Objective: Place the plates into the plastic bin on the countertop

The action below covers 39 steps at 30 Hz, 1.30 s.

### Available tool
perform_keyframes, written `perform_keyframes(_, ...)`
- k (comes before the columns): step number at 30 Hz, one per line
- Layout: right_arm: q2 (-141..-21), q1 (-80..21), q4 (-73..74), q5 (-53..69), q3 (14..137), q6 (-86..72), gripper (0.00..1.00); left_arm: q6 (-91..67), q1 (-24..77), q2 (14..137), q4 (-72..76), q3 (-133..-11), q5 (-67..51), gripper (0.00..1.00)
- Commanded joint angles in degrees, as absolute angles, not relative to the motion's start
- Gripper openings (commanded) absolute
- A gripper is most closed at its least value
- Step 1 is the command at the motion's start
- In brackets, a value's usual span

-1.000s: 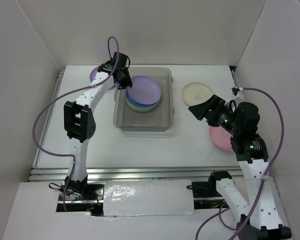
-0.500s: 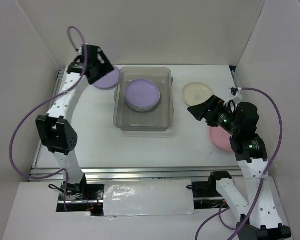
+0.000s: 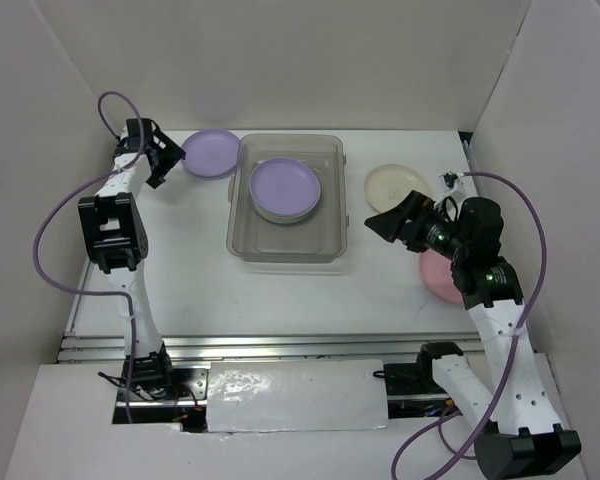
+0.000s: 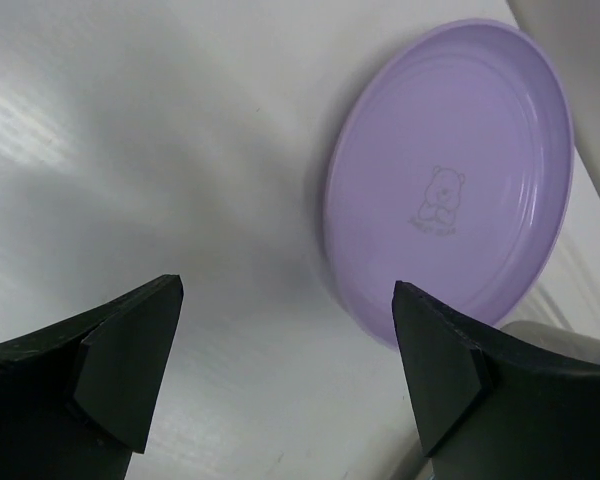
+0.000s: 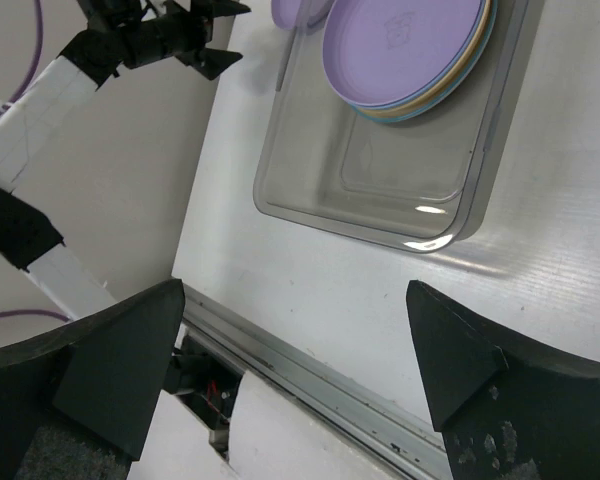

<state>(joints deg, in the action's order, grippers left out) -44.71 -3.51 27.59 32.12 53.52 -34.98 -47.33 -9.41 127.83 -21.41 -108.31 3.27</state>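
My left gripper is open and its fingers are nearest to the plate's rim farthest from the bin. Next it should move down toward the bear-print lavender plate, with one finger on each side of that part of the rim.
The plastic bin [image 3: 285, 242] stands mid-table and holds a stack topped by a lavender plate [image 3: 285, 187]. In the right wrist view the bin [image 5: 380, 195] shows blue and yellowish plate edges under that plate [image 5: 400, 45]. A second lavender plate [image 3: 210, 153] with a bear print [image 4: 450, 180] lies flat on the countertop [image 3: 280, 295], left of the bin. My left gripper [image 3: 160, 160] [image 4: 285, 350] is open and empty just left of it. A cream plate [image 3: 395, 183] lies right of the bin. A pink plate [image 3: 438, 280] is partly hidden by my right arm. My right gripper [image 3: 388, 222] [image 5: 295, 370] is open and empty. The fruit-print plate is not in view.
White walls enclose the table on three sides. Metal rails [image 3: 280, 345] run along the near edge and also show in the right wrist view [image 5: 310, 370]. The left arm [image 5: 130, 45] shows in the right wrist view at the back left corner.
My left gripper has left the bin, where the lavender plate now lies flat on the stack, and swung back left beside the other lavender plate. My right gripper shifted slightly left.
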Motion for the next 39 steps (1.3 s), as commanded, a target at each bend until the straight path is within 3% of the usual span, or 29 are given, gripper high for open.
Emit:
perform_keyframes(1, -44.30, -4.13, 23.20, 34.37, 52.74, -33.49, 1.00, -46.15, -9.05, 130.93, -13.97, -114.86, 0.53, 0.99)
perform_keyframes(8, -44.74, -4.66, 23.38, 33.75, 52.56, -32.78, 1.00, -42.45, -5.54, 139.91, -17.48, -121.02, 5.44, 0.99)
perform_keyframes(15, -44.47, -4.83, 23.47, 32.96, 53.44, -32.96, 1.00, -43.60, -5.19, 143.70, -21.35, -122.86, 9.23, 0.82)
perform_keyframes(17, -44.38, -4.66, 23.38, 32.96, 53.44, -33.13, 1.00, -43.15, -5.19, 144.75, -23.80, -124.36, 10.10, 0.64)
perform_keyframes(21, -44.65, -4.83, 23.82, 32.35, 54.14, -32.96, 1.00, -43.94, -5.19, 143.01, -28.72, -125.52, 14.56, 0.00)
perform_keyframes(26, -44.30, -5.01, 24.43, 31.64, 55.28, -33.48, 1.00, -49.74, -5.10, 120.72, -27.52, -108.66, 28.27, 0.00)
perform_keyframes(30, -44.56, -5.36, 24.87, 28.75, 55.20, -33.75, 1.00, -48.79, -3.70, 98.76, -18.83, -91.80, 28.40, 0.00)
perform_keyframes(34, -44.83, -4.66, 25.22, 25.06, 53.97, -35.50, 1.00, -44.04, -0.62, 93.70, -19.23, -90.08, 18.85, 0.00)
perform_keyframes(39, -43.07, -4.22, 26.54, 20.66, 54.22, -38.14, 1.00, -39.65, 8.78, 98.51, -23.82, -94.56, 11.35, 0.00)
